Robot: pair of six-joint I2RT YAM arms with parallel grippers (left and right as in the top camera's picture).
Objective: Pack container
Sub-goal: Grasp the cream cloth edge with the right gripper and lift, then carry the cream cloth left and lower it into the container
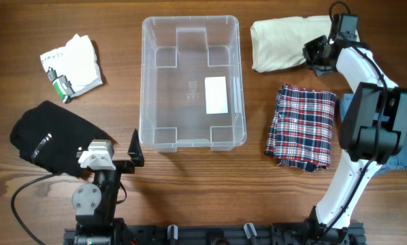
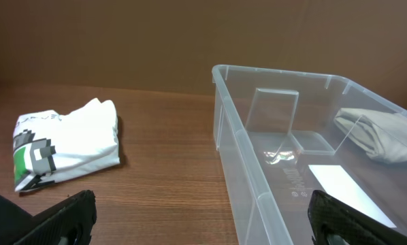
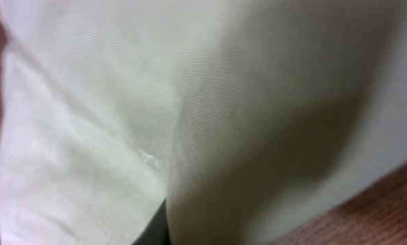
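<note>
The open container is to the left of my right gripper in the overhead view. My right gripper should rise, carry the cloth over and down into the container and let go.
The clear plastic container stands open and empty in the middle of the table, with a white label on its base. In the left wrist view its near wall runs up the right half. My right gripper is at the far right, shut on the middle of the near edge of a folded cream cloth. That cloth fills the right wrist view and hides the fingers apart from a dark sliver. My left gripper is open and holds nothing. It hovers over bare wood by the container's near left corner, fingertips wide apart.
A folded red-and-blue plaid cloth lies right of the container. A white printed shirt lies at the far left, also in the left wrist view. A black garment sits beside the left arm. A blue cloth lies partly under the right arm.
</note>
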